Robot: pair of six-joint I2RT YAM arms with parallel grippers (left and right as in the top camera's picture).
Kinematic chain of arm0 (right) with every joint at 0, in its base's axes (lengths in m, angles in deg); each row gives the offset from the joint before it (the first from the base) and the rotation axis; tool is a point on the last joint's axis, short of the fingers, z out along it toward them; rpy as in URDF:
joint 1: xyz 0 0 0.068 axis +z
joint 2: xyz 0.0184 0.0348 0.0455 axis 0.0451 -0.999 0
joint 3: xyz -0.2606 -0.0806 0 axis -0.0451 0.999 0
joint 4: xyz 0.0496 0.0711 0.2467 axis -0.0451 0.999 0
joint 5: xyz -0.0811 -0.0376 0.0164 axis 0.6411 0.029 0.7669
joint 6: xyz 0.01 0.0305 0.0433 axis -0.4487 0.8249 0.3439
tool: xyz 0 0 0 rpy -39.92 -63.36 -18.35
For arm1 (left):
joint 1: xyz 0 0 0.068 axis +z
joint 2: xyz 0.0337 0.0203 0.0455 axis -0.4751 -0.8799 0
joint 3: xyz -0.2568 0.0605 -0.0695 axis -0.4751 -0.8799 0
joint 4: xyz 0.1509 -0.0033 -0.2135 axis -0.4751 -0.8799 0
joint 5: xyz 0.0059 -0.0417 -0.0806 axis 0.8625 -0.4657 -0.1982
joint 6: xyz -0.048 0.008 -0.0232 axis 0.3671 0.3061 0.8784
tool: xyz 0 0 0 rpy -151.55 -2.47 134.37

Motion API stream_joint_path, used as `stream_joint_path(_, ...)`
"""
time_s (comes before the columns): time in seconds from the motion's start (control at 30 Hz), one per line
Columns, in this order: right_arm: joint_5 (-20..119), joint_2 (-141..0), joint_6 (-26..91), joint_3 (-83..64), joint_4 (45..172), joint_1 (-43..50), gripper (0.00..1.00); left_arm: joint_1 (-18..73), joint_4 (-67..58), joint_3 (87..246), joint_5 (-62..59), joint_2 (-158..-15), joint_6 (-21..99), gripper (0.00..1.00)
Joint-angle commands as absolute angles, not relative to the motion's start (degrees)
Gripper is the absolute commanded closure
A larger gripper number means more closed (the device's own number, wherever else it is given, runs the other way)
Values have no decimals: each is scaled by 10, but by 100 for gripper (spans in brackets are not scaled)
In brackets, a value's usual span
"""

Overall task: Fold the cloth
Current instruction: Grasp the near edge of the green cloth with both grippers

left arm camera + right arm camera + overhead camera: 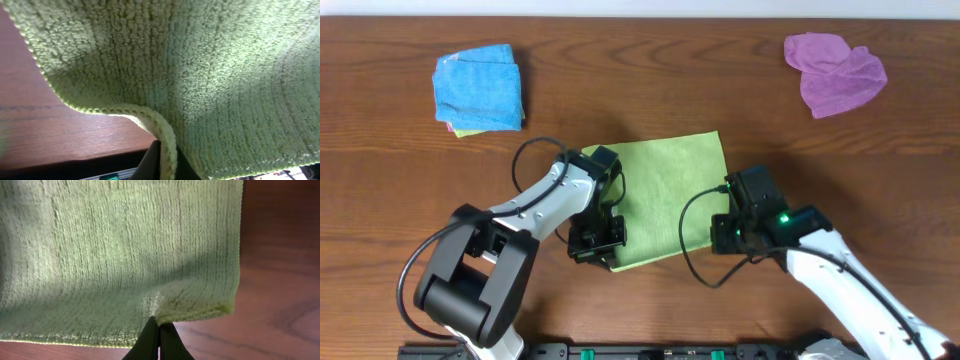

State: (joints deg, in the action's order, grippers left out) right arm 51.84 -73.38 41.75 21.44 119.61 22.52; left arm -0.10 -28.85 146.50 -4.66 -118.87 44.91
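Note:
Next, my right gripper carries the green cloth's pinched near edge outward onto its far corner nearest the purple cloth and releases it. That corner lies outward.
The lime-green cloth (670,195) lies on the wooden table, its near edge lifted. My left gripper (597,240) is at the cloth's near left corner. In the left wrist view its fingers (167,162) are shut on the hemmed edge of the cloth (210,65), which lies below the camera. My right gripper (725,232) is at the near right corner. In the right wrist view its fingers (159,329) are pressed together on the cloth's edge (125,255), which puckers at the pinch.
A folded bright blue cloth (478,88) lies at the far left. A crumpled purple cloth (834,70) lies at the far right. Both arms' cables loop beside the green cloth. The table's front edge is well in front of the grippers.

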Motion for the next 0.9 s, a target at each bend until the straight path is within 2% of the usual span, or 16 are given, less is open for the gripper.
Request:
stream_joint_path(0.0, 566, -711, 452, 223, 1200, 239, 99, 13, -299, 1457, -18, -1185, 433, 94)
stream_joint_path(0.2, 614, -689, 456, 223, 1172, 249, 99, 31, -307, 1458, -18, -1175, 445, 94)
stream_joint_path(0.4, 661, -690, 429, 223, 1092, 248, 99, 66, -280, 1458, -14, -1120, 478, 94)
stream_joint_path(0.87, 698, -798, 350, 223, 890, 231, 99, 97, -112, 1458, 9, -1101, 573, 94)
